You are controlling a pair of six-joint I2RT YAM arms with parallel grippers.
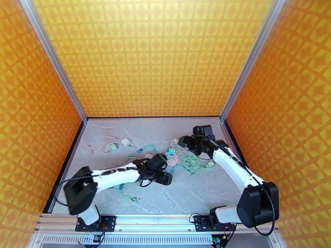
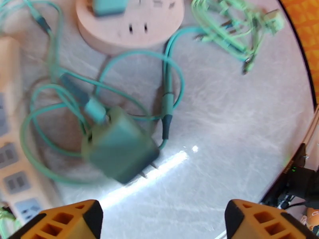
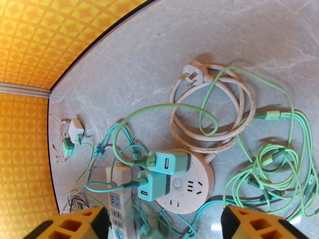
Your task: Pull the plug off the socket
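Note:
The nearer plug on the round socket point(image 1: 171, 160) is still plugged in, so my left gripper will move outward past the loose plug and go down onto the plugged-in one next.
A dark teal plug point(image 2: 119, 150) lies loose and blurred on the marble table, its two bare prongs pointing toward me and its teal cable point(image 2: 167, 96) looping around it. My left gripper point(image 2: 163, 220) hovers just near of it, open, nothing between its orange fingers point(image 2: 67, 220). The round beige socket point(image 2: 131, 32) sits beyond. From the right wrist, this round socket point(image 3: 187, 188) carries two light green plugs point(image 3: 169, 162) side by side. My right gripper point(image 3: 163, 224) stands open above its near side. In the top view the left gripper point(image 1: 164, 177) and right gripper point(image 1: 185, 142) flank the socket point(image 1: 171, 160).
A white power strip point(image 3: 117, 204) lies left of the round socket. A coiled white cord point(image 3: 211, 104) sits behind it, and a tangle of green cables point(image 3: 275, 168) to its right. A small white charger point(image 3: 75, 128) rests near the far left wall.

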